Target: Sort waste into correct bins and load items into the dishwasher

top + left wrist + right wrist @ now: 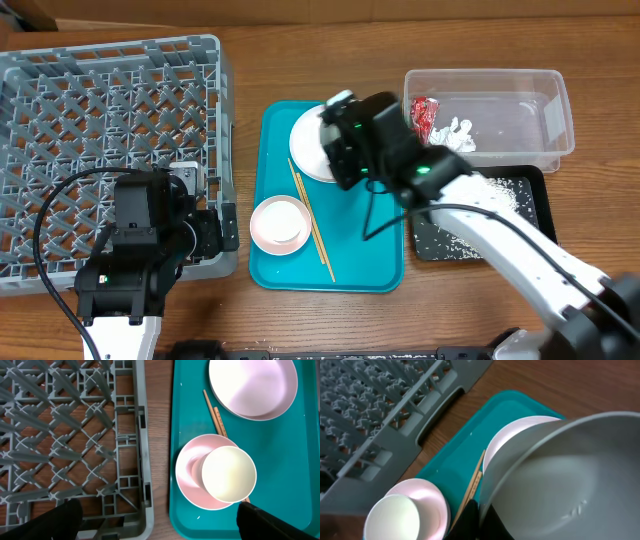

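Note:
The grey bowl still hangs tilted above the plate, so I will shift my right gripper toward the chopsticks and bring it down onto the white plate (317, 144) (514, 434) next.
My right gripper (338, 150) (481, 519) is shut on the rim of a grey bowl (560, 485), which it holds tilted just above the white plate (308, 148) (512, 430) on the teal tray (365, 255). In front of them a pink bowl (280, 224) (189, 474) holds a white cup (229, 472) (395, 517). The wooden chopsticks (313, 225) (215, 415) lie beside it. My left gripper (215, 235) (160, 527) is open over the near right corner of the grey dishwasher rack (100, 120) (70, 435), nothing between its fingers.
A clear tub (550, 90) at the back right holds the red-and-white wrapper (424, 113) and a white tissue (456, 135). In front of it the black tray (537, 215) holds scattered rice grains (490, 195). The left arm's cable loops over the rack's near side.

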`<state>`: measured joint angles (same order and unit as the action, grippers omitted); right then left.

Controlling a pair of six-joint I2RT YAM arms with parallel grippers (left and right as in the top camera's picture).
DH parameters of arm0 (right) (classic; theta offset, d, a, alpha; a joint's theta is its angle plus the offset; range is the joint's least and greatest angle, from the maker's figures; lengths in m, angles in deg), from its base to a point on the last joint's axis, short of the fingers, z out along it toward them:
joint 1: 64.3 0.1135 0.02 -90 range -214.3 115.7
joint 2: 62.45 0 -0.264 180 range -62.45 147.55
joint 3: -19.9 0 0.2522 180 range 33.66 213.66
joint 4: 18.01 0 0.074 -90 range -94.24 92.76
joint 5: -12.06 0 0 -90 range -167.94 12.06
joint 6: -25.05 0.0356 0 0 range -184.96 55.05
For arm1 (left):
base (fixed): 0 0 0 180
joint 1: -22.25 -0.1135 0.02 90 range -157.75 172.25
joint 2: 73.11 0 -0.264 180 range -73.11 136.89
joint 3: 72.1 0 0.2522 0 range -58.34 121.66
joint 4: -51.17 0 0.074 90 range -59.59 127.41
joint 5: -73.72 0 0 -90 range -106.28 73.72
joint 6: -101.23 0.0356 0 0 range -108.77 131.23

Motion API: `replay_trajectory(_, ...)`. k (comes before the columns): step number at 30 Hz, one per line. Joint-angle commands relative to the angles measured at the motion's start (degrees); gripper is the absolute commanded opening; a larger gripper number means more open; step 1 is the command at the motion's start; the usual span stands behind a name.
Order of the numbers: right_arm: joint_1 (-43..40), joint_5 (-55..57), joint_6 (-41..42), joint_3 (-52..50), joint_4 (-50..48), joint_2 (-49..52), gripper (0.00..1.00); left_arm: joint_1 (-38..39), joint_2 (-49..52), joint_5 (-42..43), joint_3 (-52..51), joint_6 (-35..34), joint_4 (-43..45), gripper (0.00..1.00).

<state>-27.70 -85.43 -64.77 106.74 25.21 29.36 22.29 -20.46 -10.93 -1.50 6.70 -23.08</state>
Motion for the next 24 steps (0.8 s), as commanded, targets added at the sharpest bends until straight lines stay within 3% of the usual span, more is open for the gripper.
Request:
replay_trajectory(1, 0.9, 4.4, -0.7, 0.9, -3.8, 5.9, 0.04, 0.4, -0.2, 0.5, 1.4, -0.8, 0.0, 1.0)
replay_trajectory(7, 0.8, 4.5, -0.7, 0.9, -9.1, 14.8, 0.04, 0.4, -0.2, 0.5, 1.4, -0.8, 0.0, 1.0)
replay_trajectory(9, 0.8, 4.4, -0.7, 0.9, -9.5, 14.8, 0.16, 0.4, -0.2, 0.5, 1.4, -0.8, -0.1, 1.0)
replay_trajectory(10, 0.8, 4.4, -0.7, 0.9, -9.8, 14.8, 0.32, 0.4, -0.2, 0.5, 1.4, -0.8, -0.1, 1.0)
replay_trajectory(11, 0.8, 4.4, -0.7, 0.9, -9.9, 14.7, 0.37, 0.4, -0.2, 0.5, 1.4, -0.8, -0.1, 1.0)
replay_trajectory(12, 0.8, 4.4, -0.6, 0.9, -9.4, 14.7, 0.51, 0.4, -0.2, 0.5, 1.4, -0.8, -0.1, 1.0)
replay_trajectory(13, 0.8, 4.2, -0.4, 1.0, -8.2, 14.0, 0.55, 0.4, -0.2, 0.5, 1.4, -0.8, -0.2, 1.0)
replay_trajectory(20, 1.1, -6.0, 6.3, 6.3, 3.5, 3.5, 0.56, 0.4, -0.2, 0.5, 1.4, -0.8, -0.3, 1.0)
replay_trajectory(24, 3.9, -9.8, 10.9, 5.7, 8.8, 3.3, 0.56, 0.4, -0.2, 0.5, 1.4, -0.8, -0.3, 1.0)
